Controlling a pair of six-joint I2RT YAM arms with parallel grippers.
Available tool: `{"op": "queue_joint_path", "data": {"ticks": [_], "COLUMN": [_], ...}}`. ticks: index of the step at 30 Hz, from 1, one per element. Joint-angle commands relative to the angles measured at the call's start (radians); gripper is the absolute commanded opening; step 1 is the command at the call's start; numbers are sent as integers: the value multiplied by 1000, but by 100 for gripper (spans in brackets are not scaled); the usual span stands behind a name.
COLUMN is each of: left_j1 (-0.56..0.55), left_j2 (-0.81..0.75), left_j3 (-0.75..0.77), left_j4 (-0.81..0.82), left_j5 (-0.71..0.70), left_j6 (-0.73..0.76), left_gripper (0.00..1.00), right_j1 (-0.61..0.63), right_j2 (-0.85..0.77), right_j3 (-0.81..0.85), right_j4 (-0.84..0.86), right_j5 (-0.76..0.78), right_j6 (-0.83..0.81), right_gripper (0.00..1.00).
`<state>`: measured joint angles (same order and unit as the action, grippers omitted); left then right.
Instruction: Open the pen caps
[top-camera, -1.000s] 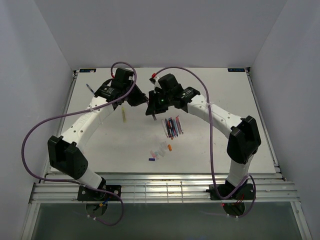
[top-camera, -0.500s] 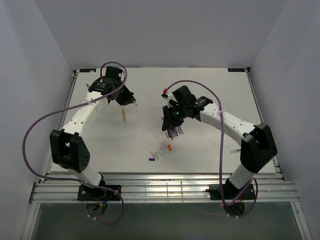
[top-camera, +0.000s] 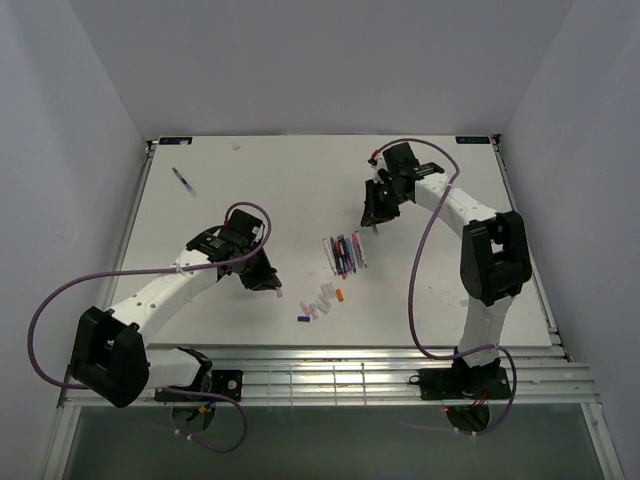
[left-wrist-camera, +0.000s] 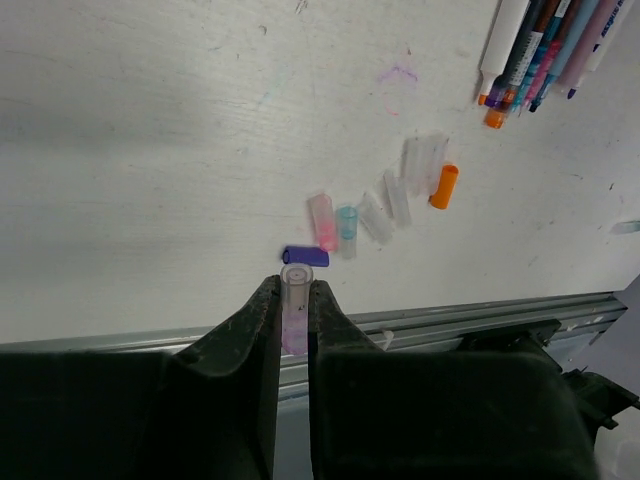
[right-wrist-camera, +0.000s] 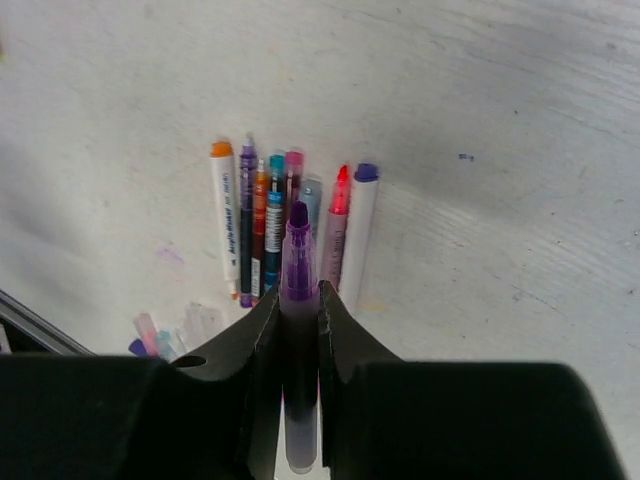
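My right gripper lowers to the bare tabletop (right-wrist-camera: 393, 255) beside the blue-tipped white marker and releases the purple pen (right-wrist-camera: 298, 262) next, as other uncapped pens line up there.
My left gripper (top-camera: 268, 283) (left-wrist-camera: 294, 285) is shut on a clear, purple-tinted pen cap (left-wrist-camera: 296, 300), low over the table just short of a row of loose pen caps (top-camera: 322, 300). That row holds a purple cap (left-wrist-camera: 305, 256), a pink one (left-wrist-camera: 322, 220), a teal one, several clear ones and an orange one (left-wrist-camera: 444, 186). My right gripper (top-camera: 372, 215) (right-wrist-camera: 298, 295) is shut on an uncapped purple pen (right-wrist-camera: 298, 262), tip pointing to the back, above and behind the row of pens (top-camera: 343, 254) (right-wrist-camera: 270, 225).
A lone dark pen (top-camera: 183, 180) lies at the far left of the white table (top-camera: 450, 290). A metal rail (left-wrist-camera: 450, 320) runs along the near edge, just behind my left fingers. Grey walls close in on three sides.
The two grippers were together at the back centre and have pulled apart. The left one came forward and down to the cap row with the cap. The right one swung to the back right with the pen.
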<state>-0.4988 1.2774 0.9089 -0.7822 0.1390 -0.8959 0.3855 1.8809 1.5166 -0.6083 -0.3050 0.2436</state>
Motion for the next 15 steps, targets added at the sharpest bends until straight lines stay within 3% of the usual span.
{"op": "queue_joint_path", "data": {"ticks": [1, 15], "left_j1": [5, -63], "left_j2": [-30, 142], "left_j3": [-30, -122], "left_j4": [50, 198], "left_j5": [13, 65], "left_j6": [-9, -6], "left_gripper": [0, 7], "right_j1": [-17, -20], "right_j2": [53, 178], "right_j3": [47, 76], "right_j4": [-56, -56], "right_j5": [40, 20], "right_j6": [-61, -76], "right_gripper": [8, 14]}}
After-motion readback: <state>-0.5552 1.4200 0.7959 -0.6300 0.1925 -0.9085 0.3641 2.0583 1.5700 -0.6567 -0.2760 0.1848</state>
